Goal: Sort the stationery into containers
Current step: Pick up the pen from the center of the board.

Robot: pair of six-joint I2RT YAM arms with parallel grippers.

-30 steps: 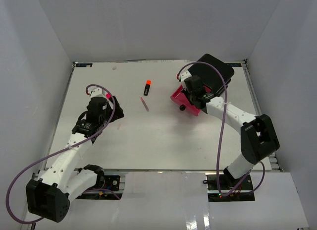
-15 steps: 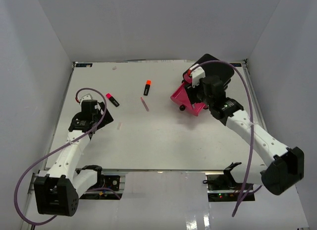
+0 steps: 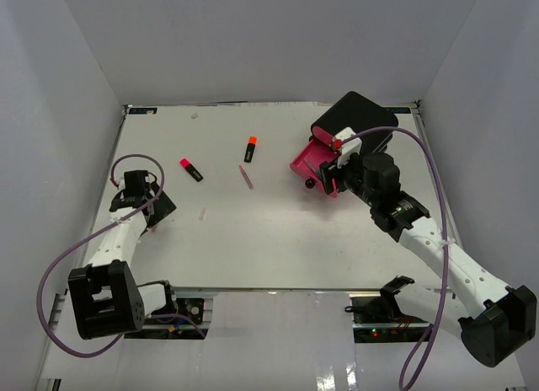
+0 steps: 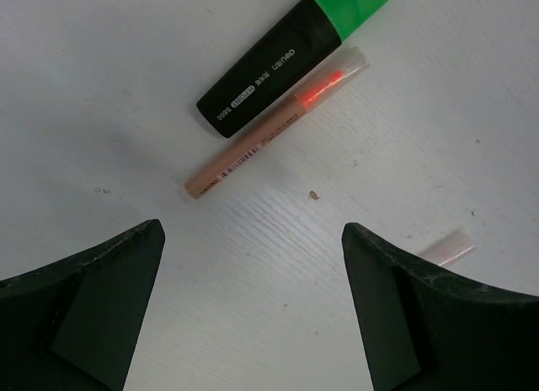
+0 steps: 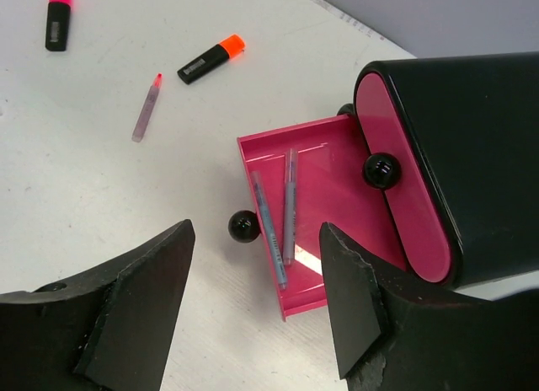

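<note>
The orange pen lies slanted below and ahead of my open fingers, so my left gripper will next go down and turn onto it where its cap meets the pen's body (image 4: 303,106).
The containers are one black box (image 3: 358,117) of pink-fronted drawers; its lowest drawer (image 5: 337,155) is pulled out, black knob (image 5: 243,227) in front. Inside lie a blue pen (image 5: 268,227) and a greyish-purple pen (image 5: 289,201). My right gripper (image 5: 255,239) hovers open above the drawer's front, holding nothing. My left gripper (image 4: 251,239) is open over bare table near the left edge, just short of a green-capped highlighter (image 4: 286,62) and an orange pen (image 4: 269,130) lying side by side. In the top view that pair is hidden by the left arm.
Loose on the table: a pink-capped highlighter (image 3: 191,169), an orange-capped highlighter (image 3: 251,148), a thin pink pen (image 3: 246,177) and a small pale pen (image 3: 203,214). Grey walls enclose the table on three sides. The box (image 5: 472,130) stands at the back right corner.
My right gripper has opened and drawn back from the drawer toward the front. The left arm has swung toward the left edge, uncovering the pink-capped highlighter.
</note>
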